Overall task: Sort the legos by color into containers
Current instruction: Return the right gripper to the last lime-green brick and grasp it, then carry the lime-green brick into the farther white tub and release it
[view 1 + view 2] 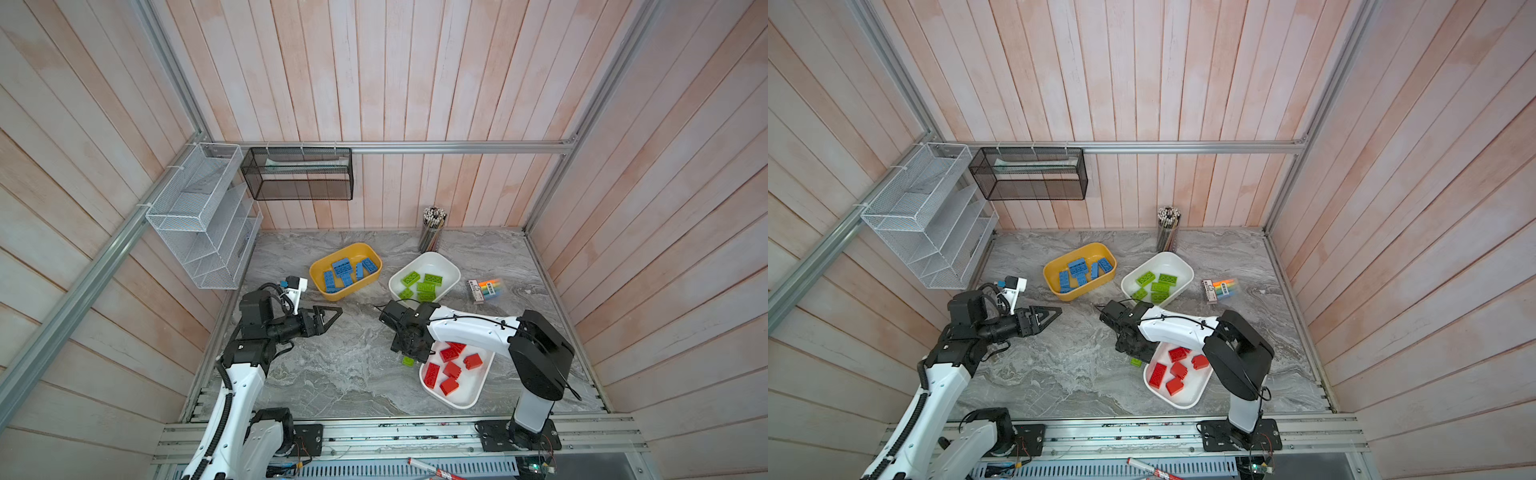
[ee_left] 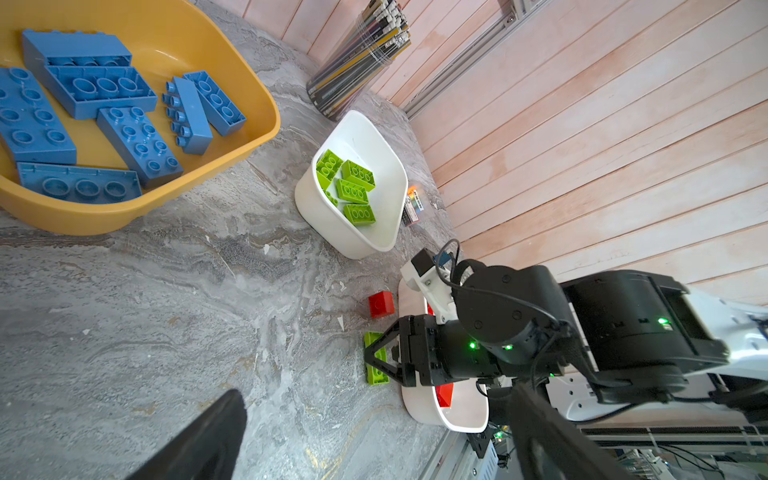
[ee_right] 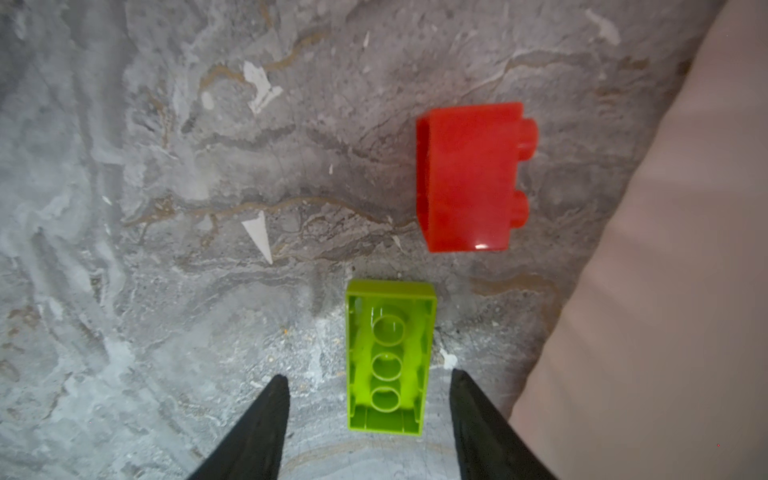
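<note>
My right gripper will go down slightly and close its fingers onto both long sides of the lime green lego [image 1: 408, 360] [image 3: 386, 359], because bare table shows along those sides.
A lime green lego [image 3: 386, 359] lies studs-down on the marble table, between the fingers of my right gripper [image 3: 370, 377]. The gripper is open, with a gap on each side of the lego. A top view shows the same green lego [image 1: 408, 360] peeking out under that wrist, beside the white container [image 1: 469, 401] of red legos [image 1: 451, 368]. A loose red lego [image 3: 469, 176] lies on its side just beyond. The yellow container [image 1: 360, 246] holds blue legos [image 1: 343, 268]; the far white container [image 1: 453, 270] holds green ones [image 1: 426, 286]. My left gripper [image 1: 334, 313] hovers open and empty near the yellow container.
A pencil cup [image 1: 432, 232] stands at the back wall. A marker pack [image 1: 485, 289] lies right of the far white container. A white mesh rack [image 1: 199, 216] and a black one [image 1: 297, 174] hang at the back left.
</note>
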Controlling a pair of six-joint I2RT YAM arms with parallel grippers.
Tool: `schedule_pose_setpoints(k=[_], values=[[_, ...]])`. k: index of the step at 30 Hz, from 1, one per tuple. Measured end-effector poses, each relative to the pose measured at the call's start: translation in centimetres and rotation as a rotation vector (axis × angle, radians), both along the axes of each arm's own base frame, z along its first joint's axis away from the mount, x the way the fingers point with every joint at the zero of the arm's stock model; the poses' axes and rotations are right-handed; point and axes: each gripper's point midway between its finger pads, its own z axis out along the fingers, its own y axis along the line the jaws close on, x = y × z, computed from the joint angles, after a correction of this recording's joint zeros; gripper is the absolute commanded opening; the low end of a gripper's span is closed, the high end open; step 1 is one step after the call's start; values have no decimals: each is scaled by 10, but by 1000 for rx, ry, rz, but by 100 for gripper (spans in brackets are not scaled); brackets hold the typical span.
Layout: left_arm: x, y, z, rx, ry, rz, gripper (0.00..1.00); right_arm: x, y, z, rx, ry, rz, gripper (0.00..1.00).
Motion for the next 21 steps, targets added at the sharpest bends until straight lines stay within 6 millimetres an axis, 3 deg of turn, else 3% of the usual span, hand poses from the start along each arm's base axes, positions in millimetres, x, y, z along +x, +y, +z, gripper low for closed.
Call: schedule_pose_setpoints(k=[13, 18, 21], values=[[1, 0, -3, -1, 13, 0, 100, 4, 1, -13, -5, 3, 50, 23], [2, 0, -5, -2, 23, -1, 100, 4, -3, -9, 10, -2, 60, 19], [3, 0, -7, -2, 29, -1, 100, 9, -4, 9, 26, -30, 73, 19]])
